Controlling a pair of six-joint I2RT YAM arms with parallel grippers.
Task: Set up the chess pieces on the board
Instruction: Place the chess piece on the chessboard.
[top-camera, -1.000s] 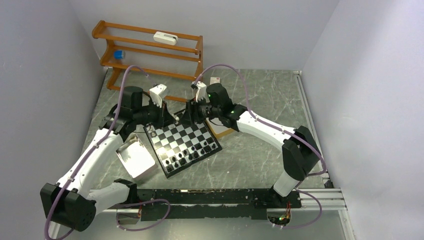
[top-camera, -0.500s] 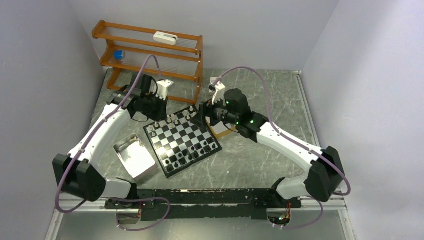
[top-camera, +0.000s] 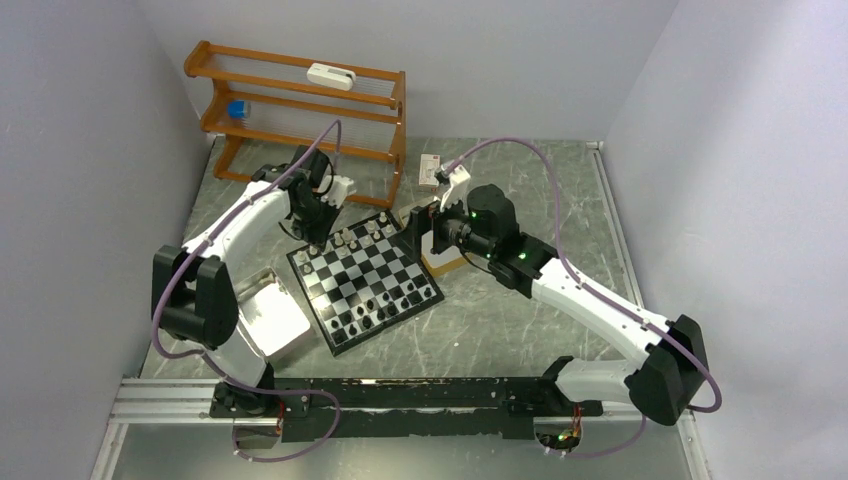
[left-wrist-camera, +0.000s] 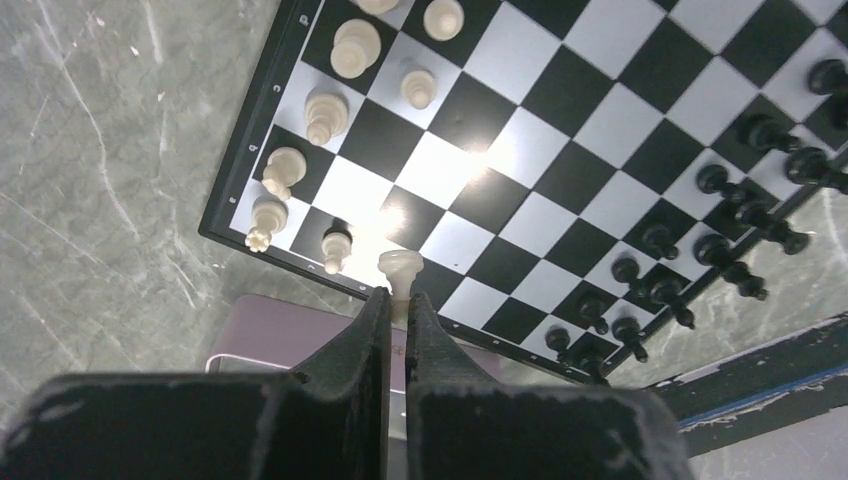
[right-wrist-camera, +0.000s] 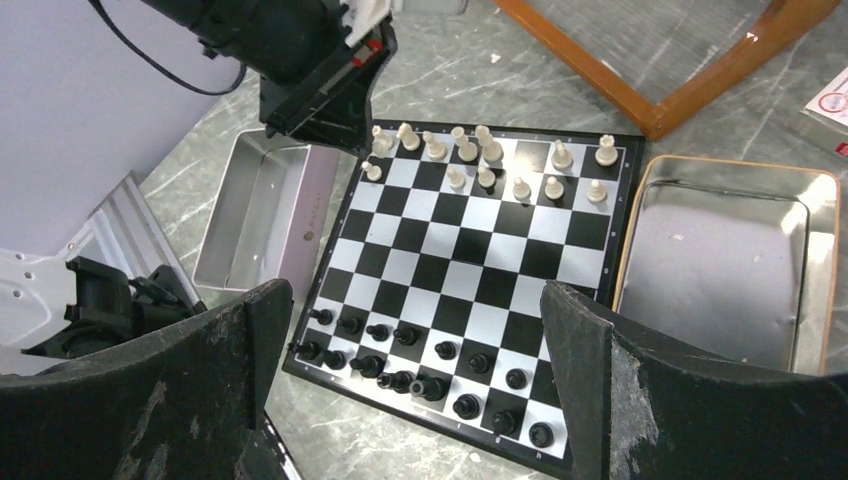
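The left gripper shifts over the light square (top-camera: 319, 263) (left-wrist-camera: 354, 193) beside the corner white pawn next. It lowers the held pawn there, since that square is empty.
The board (top-camera: 372, 272) lies tilted on the table. Cream-white chess pieces (right-wrist-camera: 478, 150) stand along its far two rows and black chess pieces (right-wrist-camera: 420, 375) along its near two. My left gripper (left-wrist-camera: 398, 298) is shut on a white pawn (left-wrist-camera: 400, 268), held above the board's (left-wrist-camera: 590, 100) corner near other white pieces (left-wrist-camera: 325, 115). From above, the left gripper (top-camera: 318, 222) hovers at the board's far left corner. My right gripper (right-wrist-camera: 415, 330) is wide open with nothing between its fingers. It (top-camera: 415, 232) hangs at the board's far right edge.
A metal tray (top-camera: 270, 315) lies left of the board. Another tray (right-wrist-camera: 720, 260), orange-rimmed, lies to its right. A wooden rack (top-camera: 300, 100) stands at the back left, with a small white box (top-camera: 430, 172) beside it. Black pieces (left-wrist-camera: 740, 200) crowd the opposite edge.
The left arm has swung back over the board's far left corner, still shut on the pawn. The right gripper has drawn back to the right off the board and opened wide.
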